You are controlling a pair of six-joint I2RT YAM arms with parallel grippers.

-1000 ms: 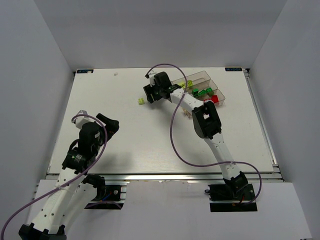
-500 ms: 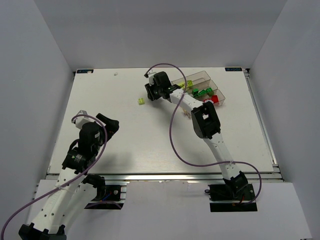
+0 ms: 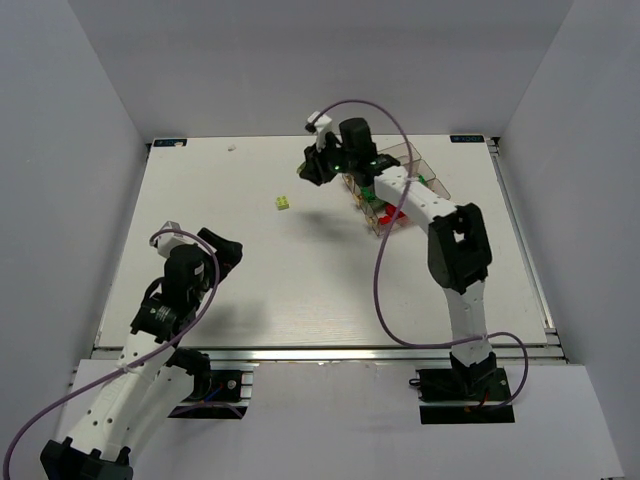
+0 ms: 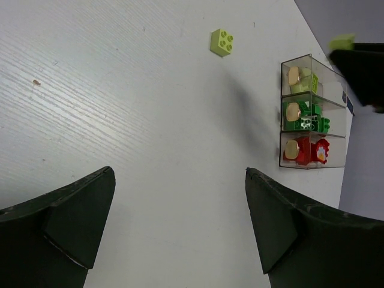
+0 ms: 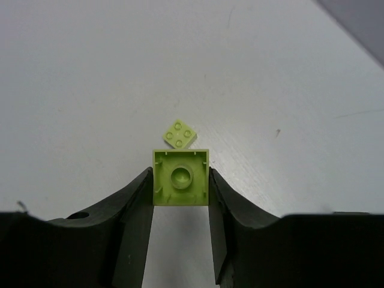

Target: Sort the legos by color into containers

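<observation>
The right gripper moves over the bin holding matching yellow-green legos next, lowers and releases, since the bin lies below it, to its right in the top view.
My right gripper [image 3: 312, 168] is shut on a pale yellow-green lego [image 5: 180, 183], underside toward the wrist camera, and holds it above the table. It hangs left of the containers [image 3: 432, 180], which the right arm partly covers. Another pale yellow-green lego [image 3: 284, 203] lies on the table below and in front of it, and shows in the right wrist view [image 5: 180, 134]. In the left wrist view the three clear bins [image 4: 312, 96] hold yellow-green, dark green [image 4: 311, 117] and red [image 4: 307, 150] legos. My left gripper [image 3: 222, 246] is open and empty at the near left.
The right arm's purple cable [image 3: 385, 290] loops over the table's middle right. White walls enclose the table on three sides. A small speck [image 3: 232, 148] lies near the far edge.
My right gripper has risen and moved back and to the right with the yellow-green lego, and the arm now stretches over the bins. The left arm has barely moved.
</observation>
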